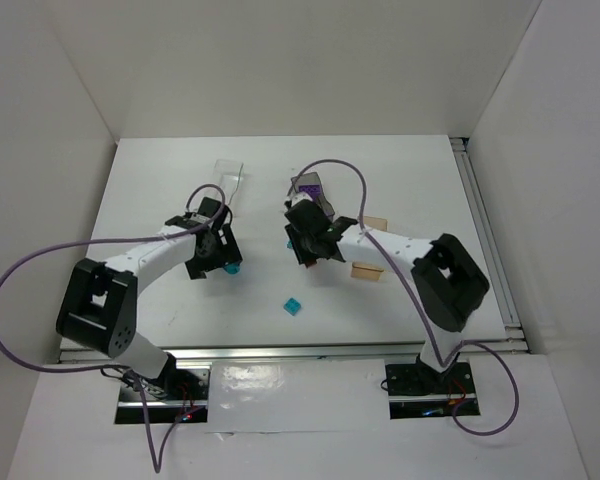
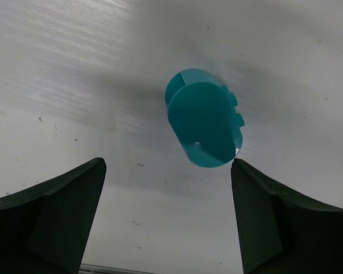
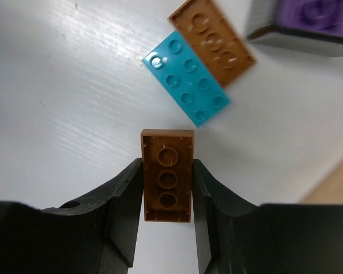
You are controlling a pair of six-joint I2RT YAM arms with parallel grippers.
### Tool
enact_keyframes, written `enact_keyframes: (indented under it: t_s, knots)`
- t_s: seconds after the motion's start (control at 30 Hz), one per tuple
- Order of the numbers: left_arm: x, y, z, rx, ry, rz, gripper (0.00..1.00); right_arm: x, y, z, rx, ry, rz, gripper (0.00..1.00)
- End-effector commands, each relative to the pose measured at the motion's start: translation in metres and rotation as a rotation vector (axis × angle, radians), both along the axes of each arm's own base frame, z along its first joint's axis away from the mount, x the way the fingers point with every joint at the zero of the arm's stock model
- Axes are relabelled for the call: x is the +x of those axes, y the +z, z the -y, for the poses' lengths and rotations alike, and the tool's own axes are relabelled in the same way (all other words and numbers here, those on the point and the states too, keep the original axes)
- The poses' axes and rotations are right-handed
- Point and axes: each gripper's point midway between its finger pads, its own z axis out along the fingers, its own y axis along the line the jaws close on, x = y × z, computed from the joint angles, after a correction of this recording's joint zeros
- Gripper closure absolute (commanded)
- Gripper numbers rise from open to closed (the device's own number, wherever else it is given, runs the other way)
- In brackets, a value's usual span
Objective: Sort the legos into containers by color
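Note:
Next, my right gripper swings to the right in the top view over the orange-tan bin (image 1: 367,268) (image 3: 338,184) to release the orange-brown brick, since their colors match.
My left gripper (image 1: 220,262) is open and empty; in the left wrist view (image 2: 166,166) a teal oval lego (image 2: 204,125) lies on the table just ahead of its fingertips, close to the right finger (image 2: 263,217). That lego also shows in the top view (image 1: 233,270). My right gripper (image 3: 167,166) is shut on an orange-brown brick (image 3: 167,182), underside towards the camera, held above the table. Beyond it lie a teal brick (image 3: 187,77) and another orange-brown brick (image 3: 212,34). The smoky grey bin (image 3: 297,39) holds a purple lego (image 3: 314,14).
The clear bin (image 1: 228,180) stands at the back left, the grey bin (image 1: 310,188) at the back centre. The orange-tan bin (image 1: 366,269) is partly hidden under my right arm. A teal lego (image 1: 293,306) lies alone near the front centre.

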Motion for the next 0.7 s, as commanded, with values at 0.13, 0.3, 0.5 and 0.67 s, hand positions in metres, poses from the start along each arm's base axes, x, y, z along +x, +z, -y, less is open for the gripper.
enact_keyframes:
  t_s: [0.13,0.3,0.5,0.67]
  knots:
    - [0.015,-0.03,0.015,-0.007,0.021,-0.041,0.13,0.011,0.099,0.067,0.055,-0.269,0.214,0.78]
    - [0.019,-0.04,0.024,0.004,0.005,-0.052,0.31,0.021,0.108,0.134,0.089,-0.486,0.238,0.78]
    - [0.026,-0.029,0.02,0.025,0.016,-0.014,0.6,0.023,0.084,0.171,0.096,-0.575,0.185,0.78]
    - [0.046,0.006,0.025,0.035,-0.008,0.064,0.75,0.028,0.065,0.181,0.071,-0.587,0.152,0.77]
